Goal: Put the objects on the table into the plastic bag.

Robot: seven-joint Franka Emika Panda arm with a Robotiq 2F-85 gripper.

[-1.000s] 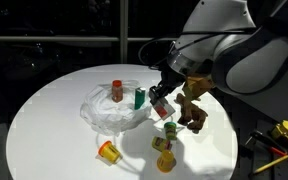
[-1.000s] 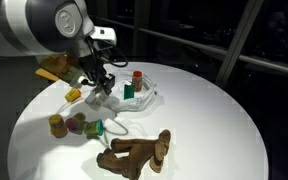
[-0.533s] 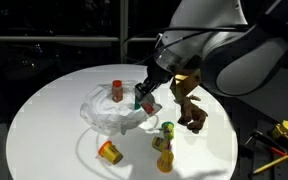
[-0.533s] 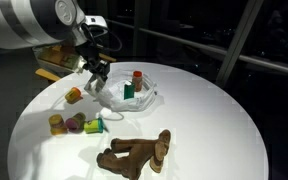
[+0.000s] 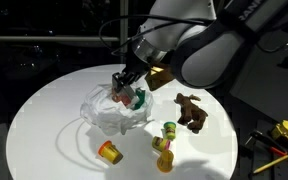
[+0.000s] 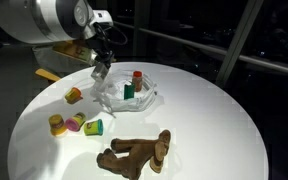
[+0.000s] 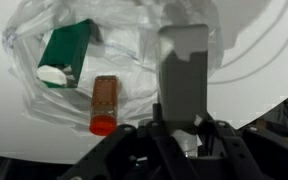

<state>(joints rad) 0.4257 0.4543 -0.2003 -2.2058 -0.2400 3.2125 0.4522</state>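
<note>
My gripper moves down farther over the bag (image 5: pixel 106 115) next, to the bare plastic beside the red-capped bottle, and releases the white box there, because that spot is open.
The clear plastic bag (image 5: pixel 106 115) lies open on the round white table; it also shows in the other exterior view (image 6: pixel 124 100) and in the wrist view (image 7: pixel 134 35). Inside lie a green carton (image 7: pixel 66 48) and a red-capped bottle (image 7: pixel 104 103). My gripper (image 5: pixel 127 88) hovers over the bag, with its fingers together (image 7: pixel 184 60) on a small white and red object. On the table are a brown toy moose (image 5: pixel 192 110), an orange cup (image 5: pixel 109 152), a green-yellow piece (image 5: pixel 168 130) and a yellow piece (image 5: pixel 164 160).
The loose pieces lie in a row (image 6: pixel 76 122) in front of the bag, with the moose (image 6: pixel 134 155) near the table's right edge. A wooden box (image 6: pixel 52 68) stands behind the arm. Yellow tools (image 5: pixel 287 130) lie off the table.
My gripper has moved from beside the moose and the loose pieces to above the bag, carrying the small object with it. The other things have not moved.
</note>
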